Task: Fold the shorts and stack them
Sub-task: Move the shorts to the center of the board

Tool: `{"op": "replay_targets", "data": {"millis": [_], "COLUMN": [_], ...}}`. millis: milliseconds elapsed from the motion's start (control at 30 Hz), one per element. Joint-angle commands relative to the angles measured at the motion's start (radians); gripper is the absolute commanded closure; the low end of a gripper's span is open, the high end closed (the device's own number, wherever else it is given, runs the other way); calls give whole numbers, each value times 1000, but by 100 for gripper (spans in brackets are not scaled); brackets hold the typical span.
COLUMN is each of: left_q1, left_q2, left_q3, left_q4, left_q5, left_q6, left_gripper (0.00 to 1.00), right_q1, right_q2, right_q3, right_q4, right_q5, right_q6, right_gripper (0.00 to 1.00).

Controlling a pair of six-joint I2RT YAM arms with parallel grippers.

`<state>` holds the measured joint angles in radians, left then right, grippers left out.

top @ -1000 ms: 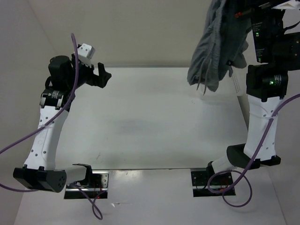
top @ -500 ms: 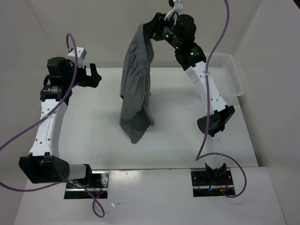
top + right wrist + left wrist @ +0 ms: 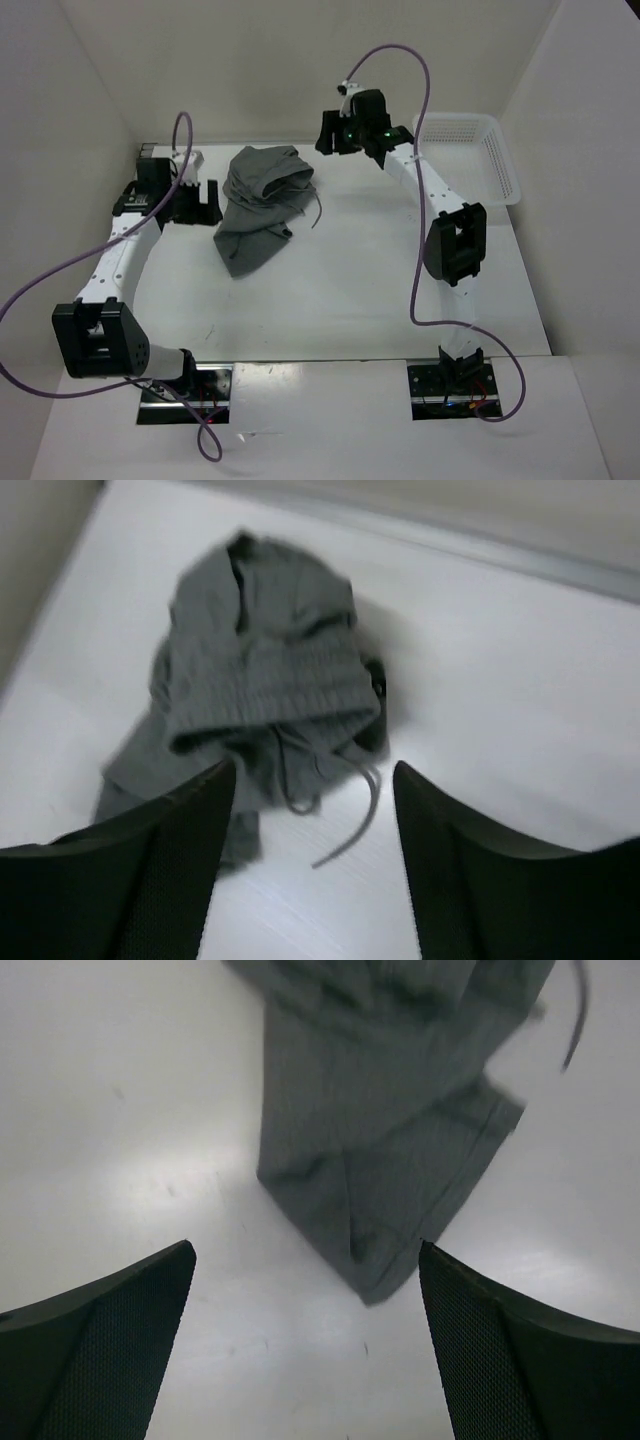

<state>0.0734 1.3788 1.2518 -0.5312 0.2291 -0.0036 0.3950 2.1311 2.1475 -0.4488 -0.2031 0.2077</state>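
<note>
The leg hem's near corner (image 3: 231,267) (image 3: 357,1278) sticks out of the heap, so I will lower my left gripper back and toward the right in the top view onto its fold.
The grey shorts (image 3: 258,203) lie in a crumpled heap on the white table at the back left, with the drawstring trailing out to the right. My left gripper (image 3: 212,200) is open just left of the heap; its wrist view shows a leg hem (image 3: 385,1150) ahead of the spread fingers. My right gripper (image 3: 326,140) hangs open above and to the right of the heap, holding nothing. In its wrist view the ribbed waistband (image 3: 265,685) and the drawstring (image 3: 350,825) lie between and beyond the fingers.
A white perforated basket (image 3: 490,155) stands at the back right corner of the table (image 3: 340,290). Purple cables loop over both arms. Pale walls close in the table on the left, back and right.
My right arm swung the hanging shorts from the far right to the back left, came down and let go. The shorts dropped into a heap. The left gripper moved down beside them.
</note>
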Motion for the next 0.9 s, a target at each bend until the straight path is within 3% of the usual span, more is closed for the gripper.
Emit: {"op": "replay_targets", "data": {"millis": [0, 33, 133, 333, 467, 700, 867], "left_q1": [-46, -59, -84, -116, -116, -116, -116], "left_q2": [-23, -23, 0, 138, 213, 278, 368], "left_q3": [-133, -161, -227, -238, -227, -229, -209], "left_q4": [-143, -144, -156, -76, -55, 2, 48], "left_q5": [-33, -33, -45, -92, -47, -39, 71], "left_q6": [4, 4, 4, 4, 4, 4, 4], "left_gripper": [1, 1, 3, 0, 0, 0, 0], "right_q1": [8, 8, 8, 36, 59, 68, 77], "right_q2": [3, 33, 90, 216, 289, 384, 421], "right_q3": [-110, -139, -149, -101, -77, 41, 112], "right_q4": [50, 59, 71, 81, 90, 110, 140], "right_q5": [-133, -142, -92, -176, -176, -176, -101], "right_q6": [-57, -71, -111, -151, -142, -133, -105], "right_gripper": [38, 51, 65, 48, 29, 27, 20]}}
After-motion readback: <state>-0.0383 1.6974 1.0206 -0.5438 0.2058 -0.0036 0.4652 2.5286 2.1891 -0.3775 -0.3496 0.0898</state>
